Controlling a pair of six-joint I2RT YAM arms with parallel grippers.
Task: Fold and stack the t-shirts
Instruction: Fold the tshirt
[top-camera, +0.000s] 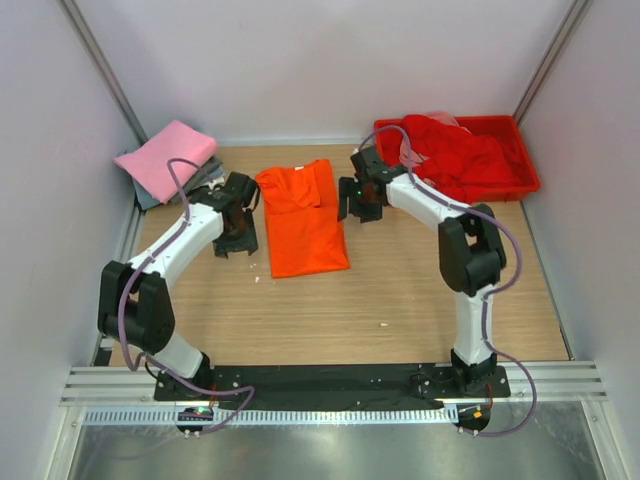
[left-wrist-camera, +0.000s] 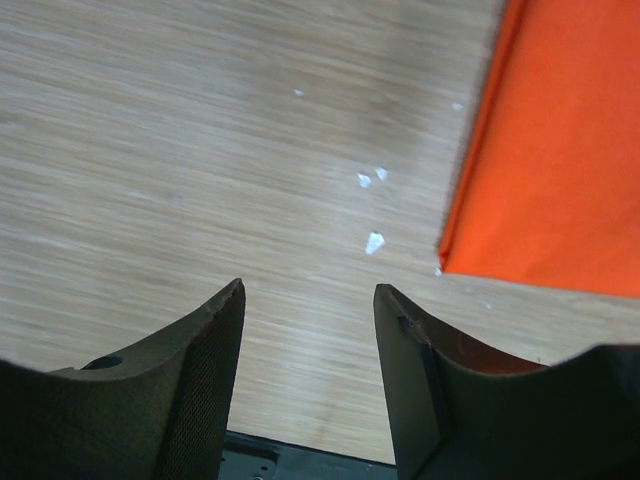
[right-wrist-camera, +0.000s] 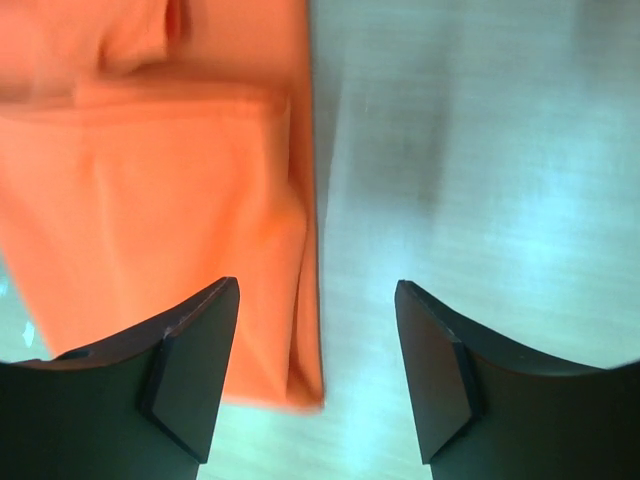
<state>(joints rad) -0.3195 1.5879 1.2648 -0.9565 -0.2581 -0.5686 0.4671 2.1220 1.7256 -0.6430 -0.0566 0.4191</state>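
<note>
The right gripper moves its open fingers back and down onto the orange t-shirt's near corner (top-camera: 346, 265) (right-wrist-camera: 308, 396) next, which lies flat below and back of the gripper.
The orange t-shirt (top-camera: 302, 220) lies flat on the table, folded lengthwise into a narrow strip. My left gripper (top-camera: 238, 243) is open and empty just left of it; the shirt's edge (left-wrist-camera: 560, 160) shows at the right of the left wrist view. My right gripper (top-camera: 360, 210) is open and empty just right of the shirt's upper part; its folded edge (right-wrist-camera: 200, 220) shows between my fingers in the right wrist view. A pink t-shirt (top-camera: 166, 158) lies folded on a grey one (top-camera: 205, 176) at the back left. Red t-shirts (top-camera: 455, 155) are heaped in the tray.
A red plastic tray (top-camera: 525, 175) stands at the back right corner. White walls close the table on three sides. Small white specks (left-wrist-camera: 372, 240) lie on the wood left of the orange shirt.
</note>
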